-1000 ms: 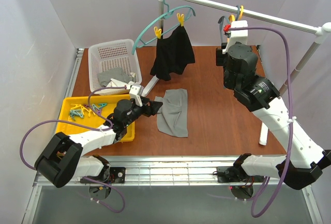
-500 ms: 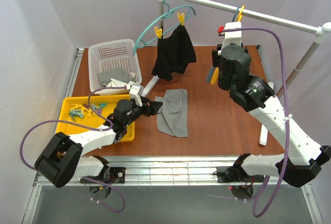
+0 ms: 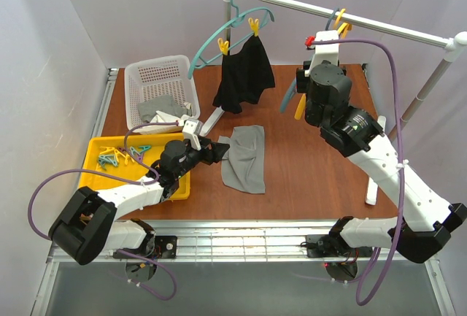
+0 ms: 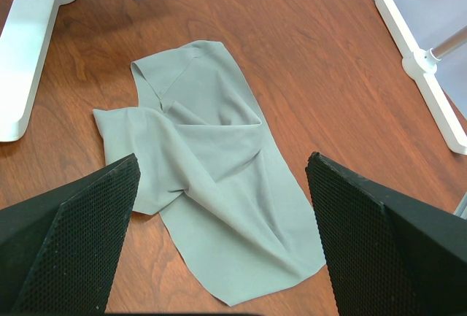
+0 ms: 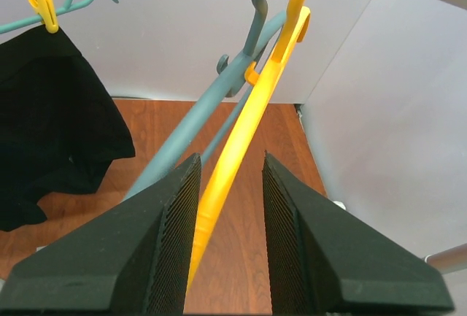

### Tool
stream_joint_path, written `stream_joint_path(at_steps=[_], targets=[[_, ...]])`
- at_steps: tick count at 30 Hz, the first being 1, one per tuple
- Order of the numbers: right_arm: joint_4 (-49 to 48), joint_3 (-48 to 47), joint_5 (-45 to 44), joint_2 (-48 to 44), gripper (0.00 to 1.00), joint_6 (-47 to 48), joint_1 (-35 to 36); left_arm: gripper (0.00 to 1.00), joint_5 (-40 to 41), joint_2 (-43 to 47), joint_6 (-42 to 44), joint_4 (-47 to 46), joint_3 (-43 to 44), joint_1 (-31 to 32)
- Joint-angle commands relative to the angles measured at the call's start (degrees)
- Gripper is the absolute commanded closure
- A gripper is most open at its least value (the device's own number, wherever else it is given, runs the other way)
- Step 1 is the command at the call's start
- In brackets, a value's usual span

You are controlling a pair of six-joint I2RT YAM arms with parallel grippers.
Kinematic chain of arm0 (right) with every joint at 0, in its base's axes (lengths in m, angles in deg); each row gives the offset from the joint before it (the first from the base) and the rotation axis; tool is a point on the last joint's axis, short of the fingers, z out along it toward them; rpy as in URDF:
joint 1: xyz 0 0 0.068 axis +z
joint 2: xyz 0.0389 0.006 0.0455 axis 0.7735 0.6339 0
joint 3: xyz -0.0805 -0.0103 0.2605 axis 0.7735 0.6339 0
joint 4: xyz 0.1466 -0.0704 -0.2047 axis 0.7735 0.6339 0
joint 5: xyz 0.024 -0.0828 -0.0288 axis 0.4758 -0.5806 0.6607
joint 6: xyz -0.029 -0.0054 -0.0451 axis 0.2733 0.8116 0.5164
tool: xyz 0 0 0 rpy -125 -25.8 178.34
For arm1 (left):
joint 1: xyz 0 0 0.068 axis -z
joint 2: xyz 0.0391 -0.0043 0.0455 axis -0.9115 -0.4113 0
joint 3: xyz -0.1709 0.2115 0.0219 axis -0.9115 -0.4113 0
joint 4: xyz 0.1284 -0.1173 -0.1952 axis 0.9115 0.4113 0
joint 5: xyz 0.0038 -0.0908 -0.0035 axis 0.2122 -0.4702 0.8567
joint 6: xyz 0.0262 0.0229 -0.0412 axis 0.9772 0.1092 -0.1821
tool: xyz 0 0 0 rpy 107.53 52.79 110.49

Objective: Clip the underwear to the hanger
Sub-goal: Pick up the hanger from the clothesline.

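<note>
I will next lower my right gripper slightly along the yellow-orange hanger's bar [image 5: 208, 217], already between its fingers, and close.
The grey underwear [image 3: 244, 159] lies crumpled flat on the brown table, also in the left wrist view [image 4: 211, 177]. My left gripper [image 3: 219, 152] is open and empty just above its near-left edge, one finger on either side of it [image 4: 222, 159]. The yellow-orange hanger [image 5: 248, 119] hangs by its hook from the rail [image 3: 365, 24]; its lower end [image 3: 299, 106] swings out to the left. My right gripper [image 5: 232, 157] is open with the hanger's bar between its fingers, against the left finger, with a gap to the right one. In the top view it [image 3: 305, 86] sits under the rail.
A grey-blue hanger [image 5: 190, 126] hangs right beside the yellow one. A teal hanger [image 3: 219, 35] with yellow clips holds a black garment [image 3: 244, 75]. A white basket [image 3: 139, 75] with grey cloth and a yellow tray [image 3: 98, 177] of clips stand at left. Rack feet [image 4: 36, 39] rest on the table.
My right gripper has moved left and down under the rail, and the yellow and grey-blue hangers have swung out to the left with it. The left arm and the underwear have not moved.
</note>
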Motion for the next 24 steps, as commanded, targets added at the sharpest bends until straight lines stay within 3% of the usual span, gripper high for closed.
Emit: stream_joint_path(at_steps=[1, 10, 12, 16, 24], targets=[[-1.8, 0.7, -0.3, -0.2, 0.7, -1.9, -0.2, 0.16, -0.6, 2.2, 0.0, 0.2, -0.3, -0.3], [0.1, 6.5, 0.6, -2.3, 0.69, -7.5, -1.7, 0.16, -0.7, 2.8, 0.0, 0.1, -0.6, -0.3], [0.1, 6.8, 0.3, -2.5, 0.73, -7.5, -1.8, 0.16, -0.6, 2.9, -0.1, 0.0, -0.7, -0.3], [0.1, 5.3, -0.3, -2.9, 0.95, -6.8, -1.8, 0.16, -0.5, 3.1, -0.1, 0.2, -0.6, -0.3], [0.7, 2.2, -1.8, -3.7, 0.98, -4.0, -1.8, 0.16, 0.2, 3.2, 0.2, 0.9, -0.5, -0.3]])
